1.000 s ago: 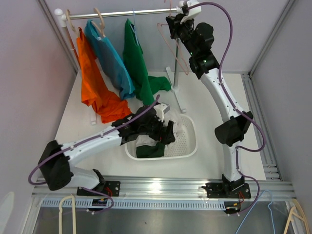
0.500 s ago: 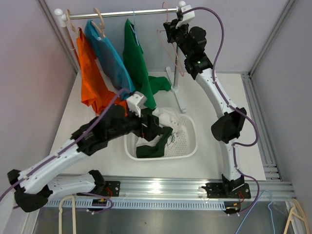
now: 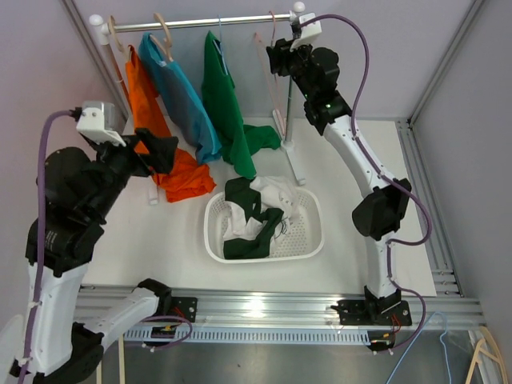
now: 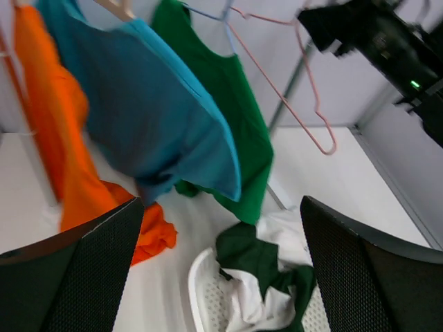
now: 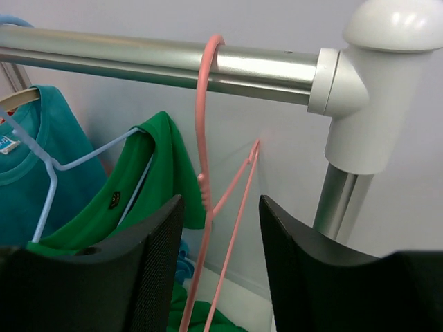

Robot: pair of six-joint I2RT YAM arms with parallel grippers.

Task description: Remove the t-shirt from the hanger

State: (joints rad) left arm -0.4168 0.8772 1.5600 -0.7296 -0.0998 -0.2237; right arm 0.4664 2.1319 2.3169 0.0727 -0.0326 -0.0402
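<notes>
My left gripper will move its open fingers outward to the orange t-shirt's hanger hook (image 3: 117, 40) and around the hanger's neck below the bar, because that t-shirt is still hanging.
Three t-shirts hang on hangers from the rail (image 3: 200, 22): an orange t-shirt (image 3: 148, 120), a teal t-shirt (image 3: 180, 92) and a green t-shirt (image 3: 224, 104). The bare pink hanger (image 3: 276, 76) hangs from the rail by its hook (image 5: 204, 104). My right gripper (image 5: 221, 270) is open around the hanger's neck, its fingers apart from the wire. High at the left my left gripper (image 3: 156, 152) is open and empty beside the orange t-shirt. In the left wrist view the teal t-shirt (image 4: 152, 111) and green t-shirt (image 4: 242, 117) hang ahead.
A white basket (image 3: 308, 240) in the middle of the table holds a dark green shirt (image 3: 244, 200) and a white one (image 3: 280, 192). The rack's upright post (image 3: 292, 120) stands right behind it. Grey walls close in on both sides.
My left arm has lifted out of the basket and swung up and left, still open. My right gripper has opened, and the pink hanger now hangs on the rail.
</notes>
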